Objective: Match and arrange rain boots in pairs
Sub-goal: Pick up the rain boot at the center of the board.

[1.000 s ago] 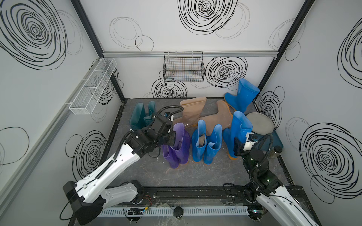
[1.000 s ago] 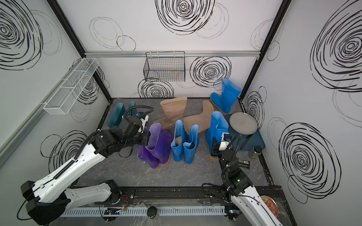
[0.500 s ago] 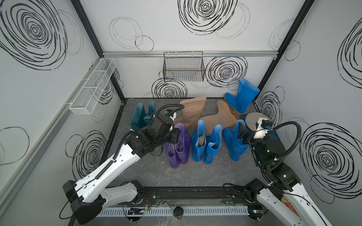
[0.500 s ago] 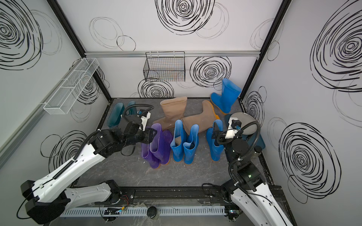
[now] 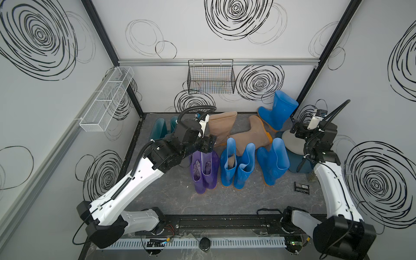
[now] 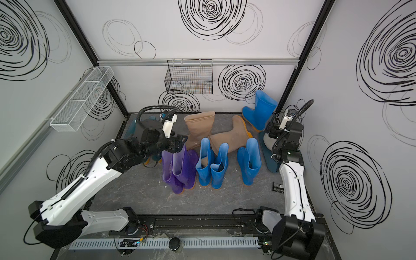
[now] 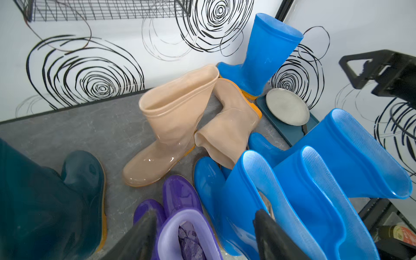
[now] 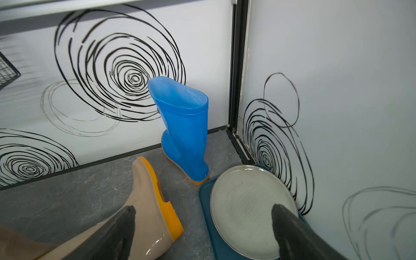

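The heel of the corner blue boot faces me. My right gripper should next move outward and down from over the grey plate, onto the back of the corner blue boot's body point(image 5: 289, 111) point(image 8: 197, 125).
Two purple rain boots point(image 5: 203, 171) stand side by side mid-floor, with my left gripper point(image 5: 208, 145) open just above their cuffs point(image 7: 186, 227), holding nothing. To their right stand a blue pair point(image 5: 236, 168) and a single blue boot point(image 5: 273, 162). Another blue boot point(image 8: 184, 128) stands in the back right corner. One tan boot point(image 7: 173, 126) is upright and the other point(image 5: 249, 135) lies on its side. Two dark teal boots point(image 5: 159, 128) sit at the back left, partly hidden by my arm. My right gripper point(image 8: 203, 208) hangs open and empty over the grey plate.
The grey plate point(image 8: 245, 209) lies on a flat teal tray point(image 5: 297, 162) by the right wall. A black wire basket point(image 5: 210, 76) hangs on the back wall, a white wire shelf point(image 5: 105, 99) on the left wall. A small black packet point(image 5: 301, 188) lies on the floor.
My left gripper opened and let go of a purple boot beside its mate. My right gripper released the single blue boot, opened wide, rose and swung back towards the right corner.
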